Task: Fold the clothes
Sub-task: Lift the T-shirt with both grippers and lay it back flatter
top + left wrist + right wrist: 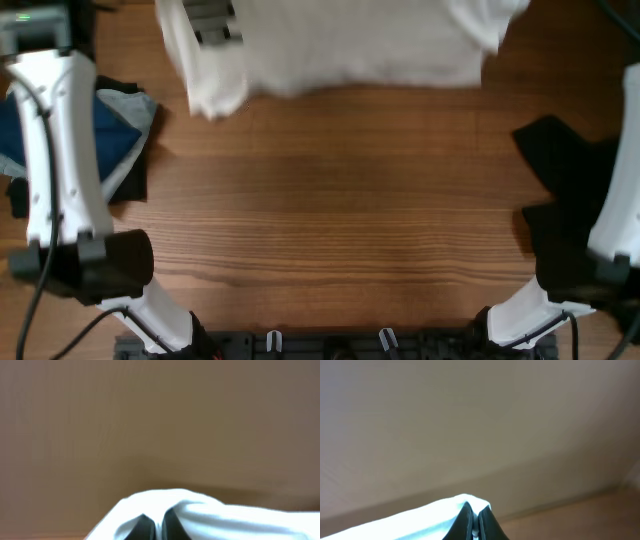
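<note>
The shirt hangs lifted, so my left gripper will next move back, lower the white T-shirt (350,50) onto the bare wood beside the clothes pile and let it go.
The white T-shirt (350,50) hangs stretched across the far edge of the table, lifted by both grippers, with its lower hem and a left sleeve drooping. A dark grey print shows on its left part. My left gripper (215,28) is shut on its left part; in the left wrist view the fingers (157,529) pinch white fabric (225,520). My right gripper (476,525) is shut on a white fold (410,522); in the overhead view it is out of the frame, past the top edge. A black garment (560,165) lies at the right edge, partly under my right arm.
A pile of blue, grey and black clothes (120,135) lies at the left edge beside my left arm (50,150). The bare wooden table (340,220) spreads between the two arms. Both arm bases stand at the near edge.
</note>
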You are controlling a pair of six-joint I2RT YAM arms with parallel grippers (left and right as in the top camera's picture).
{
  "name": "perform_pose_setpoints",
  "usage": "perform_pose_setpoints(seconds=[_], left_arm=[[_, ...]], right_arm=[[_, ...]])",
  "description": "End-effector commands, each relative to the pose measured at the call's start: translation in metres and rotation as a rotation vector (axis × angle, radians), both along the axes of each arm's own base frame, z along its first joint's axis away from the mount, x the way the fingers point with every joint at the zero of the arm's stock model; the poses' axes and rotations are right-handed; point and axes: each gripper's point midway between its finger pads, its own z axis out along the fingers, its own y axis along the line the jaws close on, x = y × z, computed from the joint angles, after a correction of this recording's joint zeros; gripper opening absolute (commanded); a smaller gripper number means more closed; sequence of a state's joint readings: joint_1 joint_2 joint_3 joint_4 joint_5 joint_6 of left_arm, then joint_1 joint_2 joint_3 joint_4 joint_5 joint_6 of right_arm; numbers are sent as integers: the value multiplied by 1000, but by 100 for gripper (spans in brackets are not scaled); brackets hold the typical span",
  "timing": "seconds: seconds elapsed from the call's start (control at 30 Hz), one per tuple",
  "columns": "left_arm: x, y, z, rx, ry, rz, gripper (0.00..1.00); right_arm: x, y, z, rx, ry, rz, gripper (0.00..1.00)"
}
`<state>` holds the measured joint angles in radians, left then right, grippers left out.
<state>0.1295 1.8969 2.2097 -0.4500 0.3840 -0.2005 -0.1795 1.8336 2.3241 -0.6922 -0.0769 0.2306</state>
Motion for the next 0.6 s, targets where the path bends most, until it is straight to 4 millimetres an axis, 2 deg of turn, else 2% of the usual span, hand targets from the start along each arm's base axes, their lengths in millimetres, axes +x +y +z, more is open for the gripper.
perform_pose_setpoints(seconds=[0.0,0.07,0.17,0.3,0.4,0.47,0.53,0.57], left_arm=[[-45,17,44,-10,10,63,4],[-57,14,-12,-41,248,62,4],[-99,-4,-137,-86,777,30,4],[-142,-24,-250,-29,1230,-83,4],[-174,-33,-321,-33,1490,-130,4],[-198,-35,-355,-48,1616,-137,4],[-228,-37,-384,-66,1735,-145,4],[-242,-39,-392,-73,1786,-148,4]], right_arm=[[-28,-27,-5,-59,98,-146,4],[-41,-33,-51,-61,286,-188,4],[-72,-37,-148,-53,681,-214,4],[-106,-38,-255,-53,1089,-214,4],[-132,-33,-324,-37,1311,-191,5],[-153,-31,-356,-23,1416,-198,4],[-179,-39,-377,-30,1506,-308,4],[-190,-43,-384,-40,1539,-352,4]])
